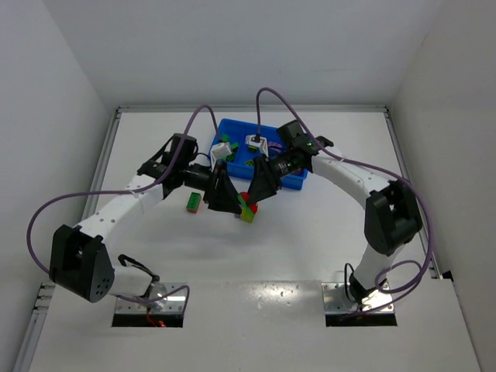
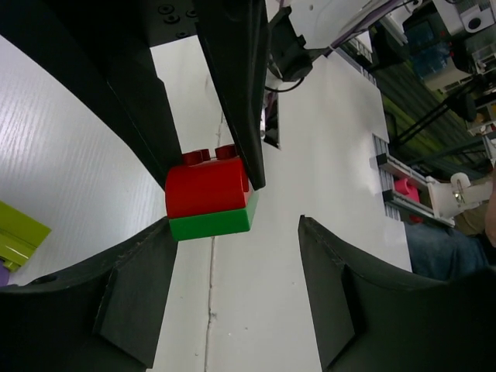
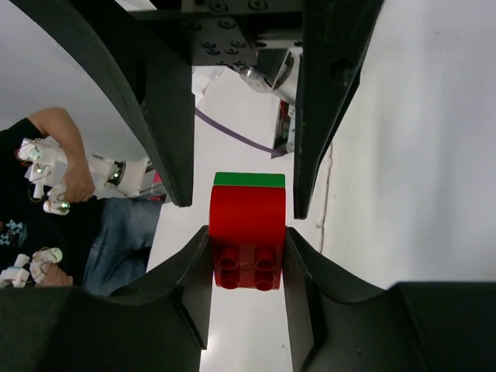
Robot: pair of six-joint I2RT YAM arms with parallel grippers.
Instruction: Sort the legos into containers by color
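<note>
The right gripper carries its red lego outward and to the right in the top view next, turning down over the tray's end container to release it by color.
My right gripper is shut on a red lego with a green lego joined to its far end. The pair hangs above the table in front of the blue tray of legos. My left gripper faces it from the other side, open. The green lego lies against one left fingertip and well apart from the other. From above, both grippers meet at the joined legos. The tray holds several legos, partly hidden by the arms.
A loose green-and-red lego lies on the white table left of the left gripper. A yellow-green lego shows at the left edge of the left wrist view. White walls enclose the table on three sides.
</note>
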